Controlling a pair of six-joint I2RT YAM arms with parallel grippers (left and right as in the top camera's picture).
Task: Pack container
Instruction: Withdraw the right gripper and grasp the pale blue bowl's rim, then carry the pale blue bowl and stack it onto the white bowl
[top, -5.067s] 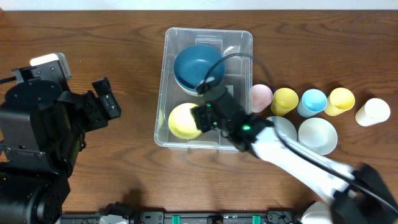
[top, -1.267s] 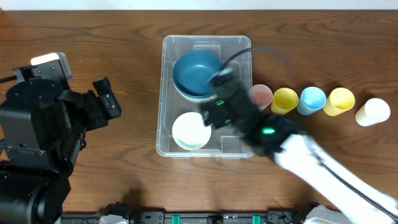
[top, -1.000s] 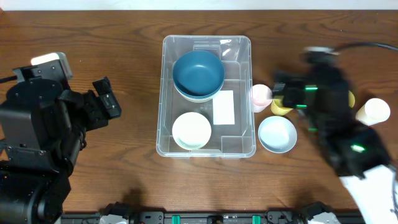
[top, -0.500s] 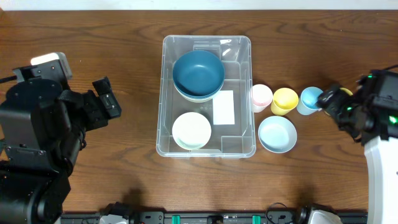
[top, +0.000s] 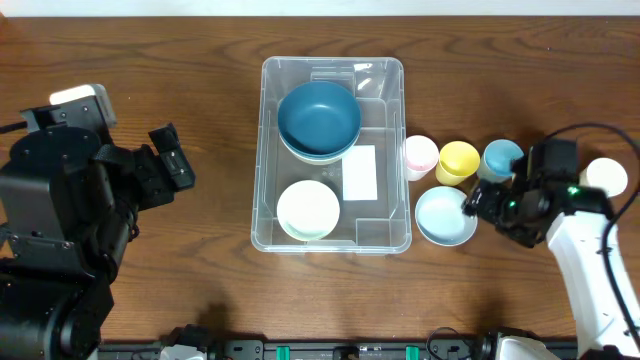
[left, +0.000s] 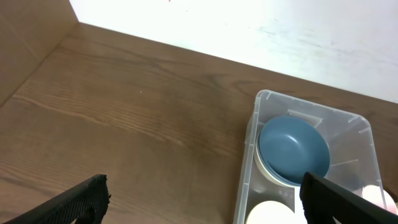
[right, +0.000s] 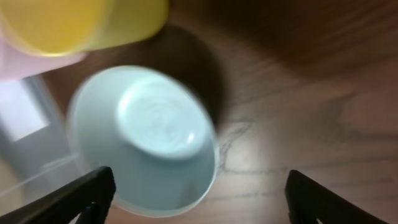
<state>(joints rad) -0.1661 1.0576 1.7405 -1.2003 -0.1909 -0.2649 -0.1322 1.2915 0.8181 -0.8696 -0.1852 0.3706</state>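
Note:
My right gripper lowers backward and closes across the light blue bowl's rim opposite the container next. That rim lies below and slightly back from the gripper.
The clear container (top: 268, 160) stands mid-table with its white label (top: 360, 172) on the base. It holds a dark blue bowl (top: 318, 118) at the far end and a cream bowl (top: 308, 210) at the near end. A light blue bowl (top: 445, 215) sits on the table just right of it. My right gripper (top: 485, 205) is open at that bowl's right rim; the right wrist view shows the bowl (right: 149, 137) partly between my spread fingers (right: 205, 202). My left gripper (top: 165, 160) is open and empty, well left of the container (left: 367, 137).
A row of cups stands right of the container: pink (top: 420, 155), yellow (top: 458, 160), blue (top: 502, 158) and white (top: 605, 178). The right arm covers the spot between the blue and white cups. The yellow cup (right: 81, 25) is close above the bowl in the right wrist view.
My right arm left the container, where a cream bowl now lies, swung far right, then came back down to the light blue bowl's right rim. The left arm has not moved.

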